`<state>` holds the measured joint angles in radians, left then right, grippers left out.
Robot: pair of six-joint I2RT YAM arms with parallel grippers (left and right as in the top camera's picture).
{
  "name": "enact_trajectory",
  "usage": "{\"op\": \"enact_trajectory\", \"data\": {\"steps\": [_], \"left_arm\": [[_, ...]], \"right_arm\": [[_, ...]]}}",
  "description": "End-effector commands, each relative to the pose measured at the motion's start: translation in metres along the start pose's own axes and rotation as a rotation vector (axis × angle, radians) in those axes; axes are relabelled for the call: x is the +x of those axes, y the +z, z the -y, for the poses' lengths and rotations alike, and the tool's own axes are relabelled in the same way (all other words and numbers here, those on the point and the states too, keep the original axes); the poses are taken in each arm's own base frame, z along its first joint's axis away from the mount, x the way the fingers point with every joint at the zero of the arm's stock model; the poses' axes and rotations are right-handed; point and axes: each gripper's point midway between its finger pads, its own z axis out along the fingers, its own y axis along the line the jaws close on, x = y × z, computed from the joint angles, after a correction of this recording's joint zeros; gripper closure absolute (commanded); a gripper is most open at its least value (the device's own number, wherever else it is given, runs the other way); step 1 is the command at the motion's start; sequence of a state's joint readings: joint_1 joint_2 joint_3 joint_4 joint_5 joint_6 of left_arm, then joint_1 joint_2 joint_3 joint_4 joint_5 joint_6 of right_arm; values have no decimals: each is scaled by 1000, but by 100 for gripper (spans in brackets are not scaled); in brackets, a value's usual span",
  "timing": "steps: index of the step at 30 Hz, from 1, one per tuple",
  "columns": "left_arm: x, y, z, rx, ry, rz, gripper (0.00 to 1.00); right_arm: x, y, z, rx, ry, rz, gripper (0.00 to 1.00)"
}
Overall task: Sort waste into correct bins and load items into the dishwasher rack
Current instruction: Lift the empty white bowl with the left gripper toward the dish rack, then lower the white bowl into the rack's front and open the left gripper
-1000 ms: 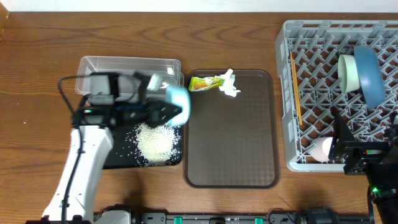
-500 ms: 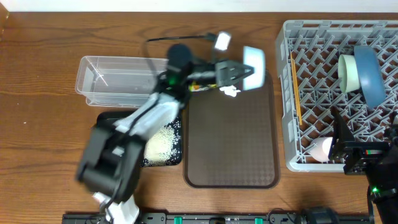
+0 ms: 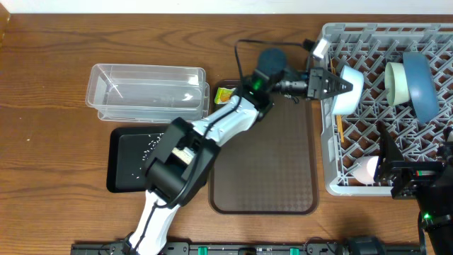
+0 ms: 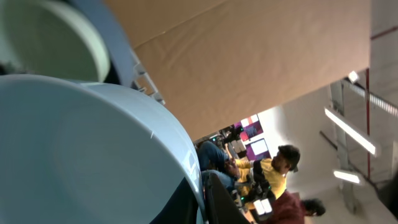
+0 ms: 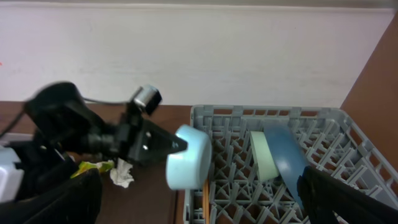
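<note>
The white bowl should go down next in my left gripper, onto the free rack wires between the rack's tray-side edge and the pale-green bowl [image 3: 397, 81].
My left gripper [image 3: 331, 86] is shut on the rim of the white bowl [image 3: 349, 89] and holds it on its side over the left edge of the grey dishwasher rack [image 3: 375, 42]. In the left wrist view the bowl [image 4: 81, 155] fills the lower left, its rim pinched between the fingers [image 4: 225, 202]. The blue bowl [image 3: 422, 85] and pale-green bowl [image 3: 397, 81] stand in the rack; the pink cup [image 3: 366, 170] and chopsticks [image 3: 339, 124] lie there too. My right gripper [image 3: 395, 172] is open and empty at the rack's front. The wrapper [image 5: 93, 167] and tissue [image 5: 123, 175] lie on the brown tray.
The brown serving tray [image 3: 272, 163] lies in the middle, under my outstretched left arm. The clear tub [image 3: 145, 91] stands at the back left. The black tray [image 3: 131, 163] in front of it holds scattered rice grains [image 3: 150, 145].
My left arm has swung from over the black tray, across the brown tray, to the rack's left edge, carrying the white bowl. The right arm has not moved.
</note>
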<state>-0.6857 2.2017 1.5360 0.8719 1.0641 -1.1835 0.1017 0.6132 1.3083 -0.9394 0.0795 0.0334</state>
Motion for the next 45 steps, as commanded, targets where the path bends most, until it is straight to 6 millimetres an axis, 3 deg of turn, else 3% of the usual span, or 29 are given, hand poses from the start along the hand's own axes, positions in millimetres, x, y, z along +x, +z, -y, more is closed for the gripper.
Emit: {"op": "enact_trajectory", "data": {"steps": [1,9,14,22,27,32,36,40,45], "left_arm": [[-2,8,-17,-19,-46,33,91],[4,14,-27,-31,-63,36,90],[-3,14,-31,-43,-123,79,88],[-25,14,-17,5,-182,202,92],[-22,22,-18,0,-209,219,92],[-15,27,-33,-29,-243,219,91],[-9,26,-56,-52,-315,219,91],[-8,25,-65,-60,-333,223,85],[-15,14,-67,-61,-331,222,53]], "right_arm": [[-1,0,1,4,-6,1,1],[-1,0,1,4,-6,1,1],[-1,0,1,4,-6,1,1],[-1,0,1,4,-6,1,1],[-1,0,1,4,-6,1,1],[0,0,1,4,-6,0,1],[-1,0,1,4,-6,1,1],[-1,0,1,4,-6,1,1],[-1,0,1,4,-6,1,1]]}}
